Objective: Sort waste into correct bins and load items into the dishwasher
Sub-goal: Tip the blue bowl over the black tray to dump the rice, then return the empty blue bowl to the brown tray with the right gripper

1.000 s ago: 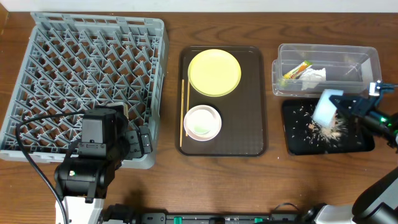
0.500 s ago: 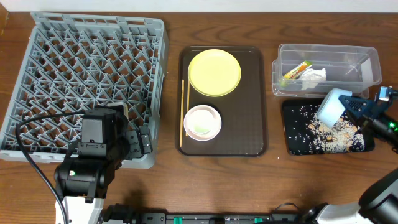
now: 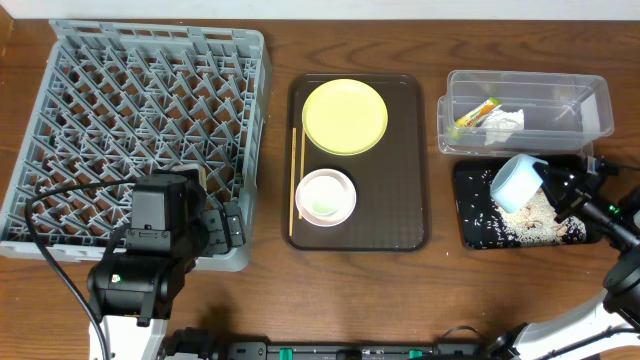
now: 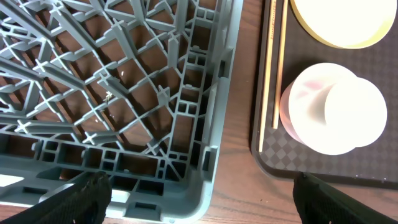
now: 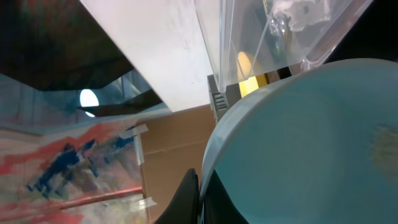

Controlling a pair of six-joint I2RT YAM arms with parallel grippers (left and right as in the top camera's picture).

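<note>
My right gripper needs to swing over the brown tray's bare side [image 3: 387, 190] next, level and lower the bowl, and release it, since the rice scraps are in the black tray [image 3: 474, 232].
My right gripper [image 3: 545, 184] is shut on the rim of the light blue bowl [image 3: 514, 182] and holds it tipped over the black tray [image 3: 474, 232], where whitish rice scraps [image 3: 528, 218] lie. In the right wrist view the bowl [image 5: 311, 143] fills the lower right of the frame, its rim pinched between my fingers [image 5: 200, 196]. The clear container [image 3: 590, 100] holds the napkin [image 3: 505, 124] and the orange-yellow wrapper [image 3: 476, 113]. The yellow plate [image 3: 345, 116], the whitish-pink bowl [image 3: 325, 196] with the white cup in it, and the chopsticks [image 3: 296, 180] lie on the brown tray. My left gripper [image 4: 200, 198] is open over the grey rack's [image 3: 90, 120] front right corner.
The brown serving tray [image 3: 410, 200] lies mid-table between the rack and the bins. The left arm's body [image 3: 150, 250] covers the rack's front edge. In the left wrist view the rack corner [image 4: 205, 155] sits beside the tray edge [image 4: 264, 155].
The right gripper has turned the blue bowl and shifted it left over the black tray. More rice lies in the tray than a second ago. The left arm has not moved.
</note>
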